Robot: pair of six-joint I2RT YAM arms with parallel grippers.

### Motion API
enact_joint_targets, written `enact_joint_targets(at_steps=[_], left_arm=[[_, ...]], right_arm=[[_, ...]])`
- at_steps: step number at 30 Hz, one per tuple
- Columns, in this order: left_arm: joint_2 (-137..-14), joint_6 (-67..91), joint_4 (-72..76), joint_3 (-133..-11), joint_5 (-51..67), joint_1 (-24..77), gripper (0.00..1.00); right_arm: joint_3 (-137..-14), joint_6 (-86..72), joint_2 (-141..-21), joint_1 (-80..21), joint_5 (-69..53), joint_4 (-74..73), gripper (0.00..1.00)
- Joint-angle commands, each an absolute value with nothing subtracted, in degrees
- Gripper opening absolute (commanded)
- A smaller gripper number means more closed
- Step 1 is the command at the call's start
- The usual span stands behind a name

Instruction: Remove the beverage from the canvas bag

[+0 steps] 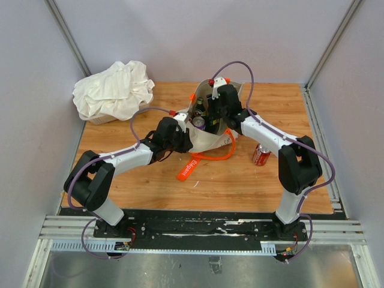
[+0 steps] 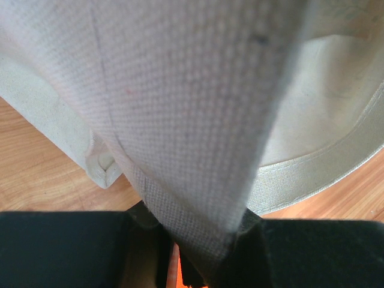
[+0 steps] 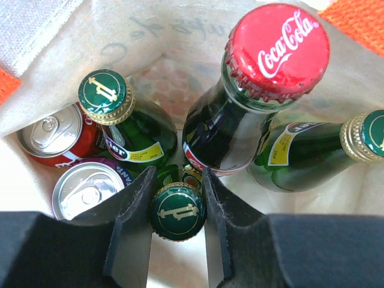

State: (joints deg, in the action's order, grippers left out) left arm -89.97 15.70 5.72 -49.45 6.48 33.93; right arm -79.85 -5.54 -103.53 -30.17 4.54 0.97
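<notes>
I will next lift the bottle in my right gripper over the bag's rim. Then I will lower it and release it beside the red can, on the can's far side from my base.
The beige canvas bag (image 1: 210,137) with orange handles stands open mid-table. My left gripper (image 1: 180,129) is shut on the bag's rim fabric (image 2: 180,120) at its left side; in the left wrist view the cloth runs down between the jaws of that gripper (image 2: 193,225). My right gripper (image 1: 219,114) reaches down inside the bag. In the right wrist view that gripper (image 3: 178,180) has its fingers on both sides of the gold-rimmed cap of a small green bottle (image 3: 177,211), touching it. Around it stand a Coca-Cola bottle (image 3: 277,51), two more green bottles (image 3: 107,93) and two cans (image 3: 90,189).
A red can (image 1: 261,155) stands on the wooden table right of the bag. A white cloth bundle (image 1: 114,90) lies at the back left. An orange strap (image 1: 188,168) trails on the table in front of the bag. Grey walls close in on three sides.
</notes>
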Motion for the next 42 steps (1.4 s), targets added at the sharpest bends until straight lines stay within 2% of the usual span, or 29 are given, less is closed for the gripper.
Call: enact_joint_targets(at_steps=[1, 8, 16, 27, 42], left_arm=[[-89.39, 14.28, -0.09, -49.15, 5.63, 34.56, 0.06], [-89.45, 14.06, -0.17, -48.87, 5.65, 34.54, 0.06], [-89.72, 13.81, -0.09, -49.10, 5.41, 34.54, 0.06], [-89.62, 12.78, -0.40, -50.39, 5.01, 34.54, 0.08], [-89.92, 12.22, -0.09, -50.63, 6.18, 34.54, 0.08]], right_arm=[[-80.69, -6.15, -105.43, -29.00, 4.00, 1.66, 0.13], [-80.15, -6.74, -105.82, -28.99, 3.91, 2.03, 0.01], [-80.78, -3.61, -104.75, -29.07, 0.66, 3.07, 0.01], [-88.69, 2.33, -95.85, -29.91, -3.48, 1.48, 0.01], [-103.24, 6.83, -84.66, -30.60, 2.41, -9.06, 0.01]])
